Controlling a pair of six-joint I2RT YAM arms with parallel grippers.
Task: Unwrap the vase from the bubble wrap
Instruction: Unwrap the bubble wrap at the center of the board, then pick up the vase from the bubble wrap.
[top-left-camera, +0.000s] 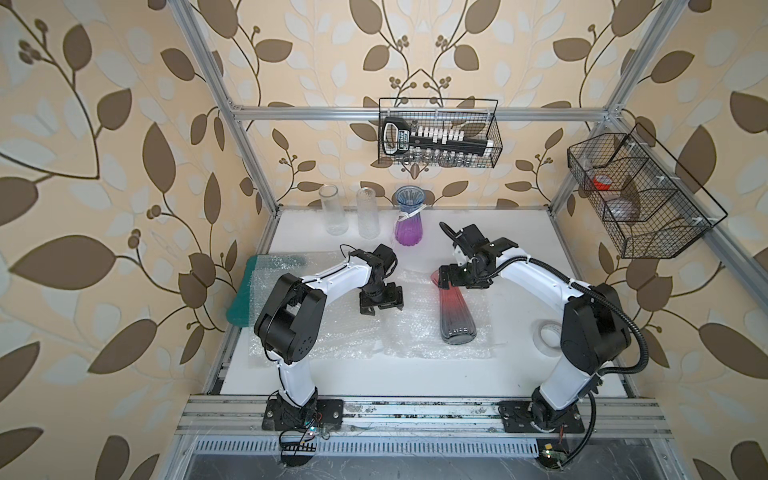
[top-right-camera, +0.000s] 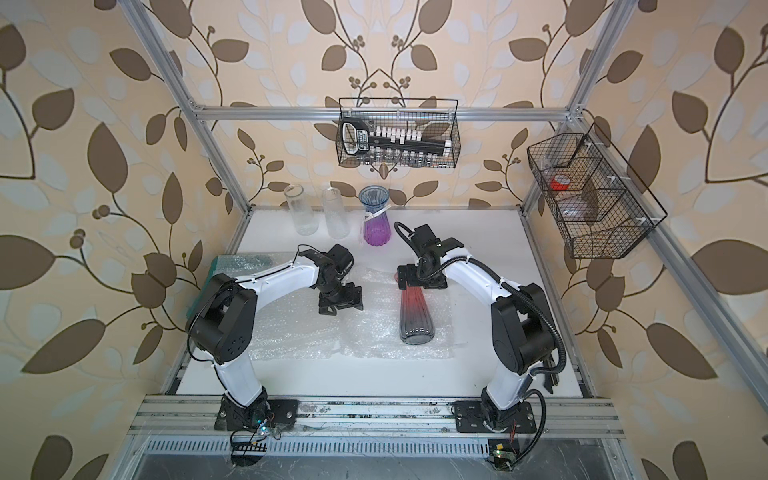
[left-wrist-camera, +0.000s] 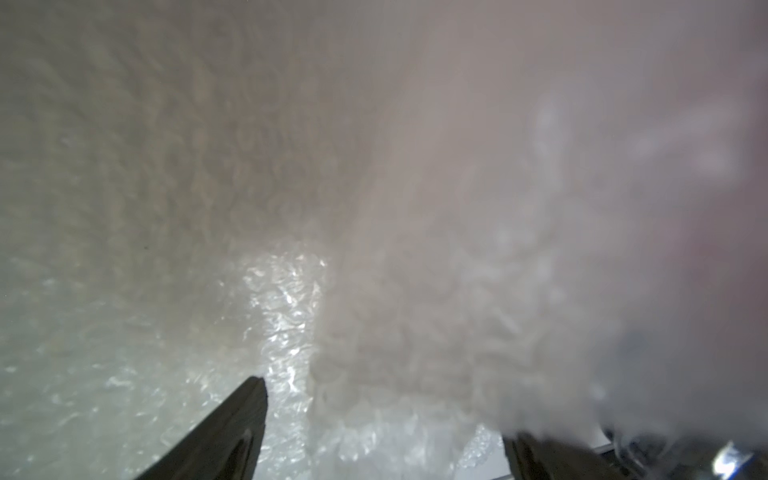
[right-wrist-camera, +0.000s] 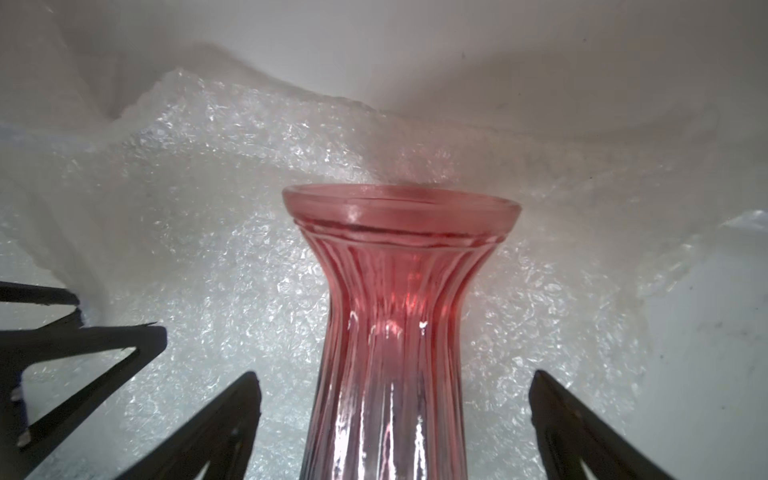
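The vase's red neck (top-left-camera: 449, 292) (right-wrist-camera: 393, 320) is below my right gripper, lined up between its spread fingers, so next they need to go down around it and close on the bare glass.
A ribbed glass vase (top-left-camera: 456, 309) (top-right-camera: 414, 318), red at the neck and dark at the base, lies bare on a spread sheet of bubble wrap (top-left-camera: 374, 338) (top-right-camera: 316, 338), mouth toward the back. My right gripper (top-left-camera: 451, 282) (right-wrist-camera: 395, 376) is open and straddles the vase's neck (right-wrist-camera: 399, 332) without touching it. My left gripper (top-left-camera: 380, 306) (top-right-camera: 340, 306) (left-wrist-camera: 384, 409) hangs open over the wrap, left of the vase. In the left wrist view a blurred fold of bubble wrap (left-wrist-camera: 415, 311) rises between the spread fingers, close to the lens.
Two clear glass cylinders (top-left-camera: 332, 210) (top-left-camera: 368, 214) and a purple-and-blue vase (top-left-camera: 409, 222) stand along the back. A roll of clear tape (top-left-camera: 549, 334) lies by the right arm. A green mat (top-left-camera: 241, 293) sits at the left edge. Wire baskets (top-left-camera: 438, 133) (top-left-camera: 640, 199) hang above.
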